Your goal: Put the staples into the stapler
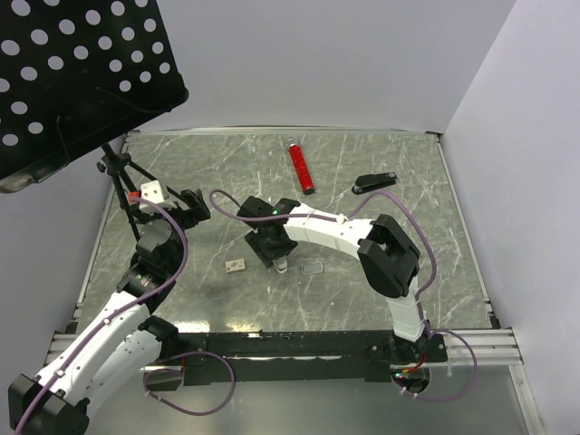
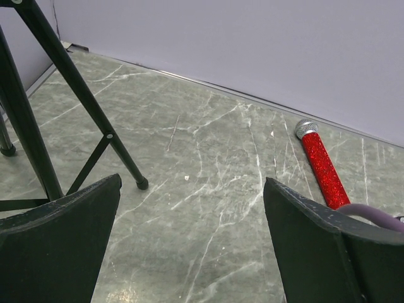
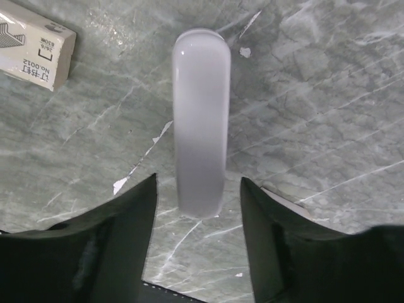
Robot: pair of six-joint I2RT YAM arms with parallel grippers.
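Note:
The right gripper next lowers a little and brings its fingers in from both sides onto the pale grey rounded bar, which already stands between them.
The black stapler (image 1: 373,183) lies at the far right of the table, away from both grippers. The staples (image 1: 313,268), a small silver-grey strip, lie flat just right of my right gripper (image 1: 276,258). In the right wrist view my right gripper (image 3: 199,180) is open, with a blurred pale grey rounded bar (image 3: 201,120) standing between its fingers, a gap on each side. A pale sliver by the right finger (image 3: 297,205) may be the staples. My left gripper (image 1: 198,204) is open and empty above the table's left side (image 2: 192,182).
A beige box piece (image 1: 235,265) lies left of my right gripper and shows in the right wrist view (image 3: 35,53). A red glitter microphone (image 1: 301,168) lies at the back middle, also in the left wrist view (image 2: 323,167). A black tripod (image 2: 95,120) and a perforated stand (image 1: 72,72) are at the left.

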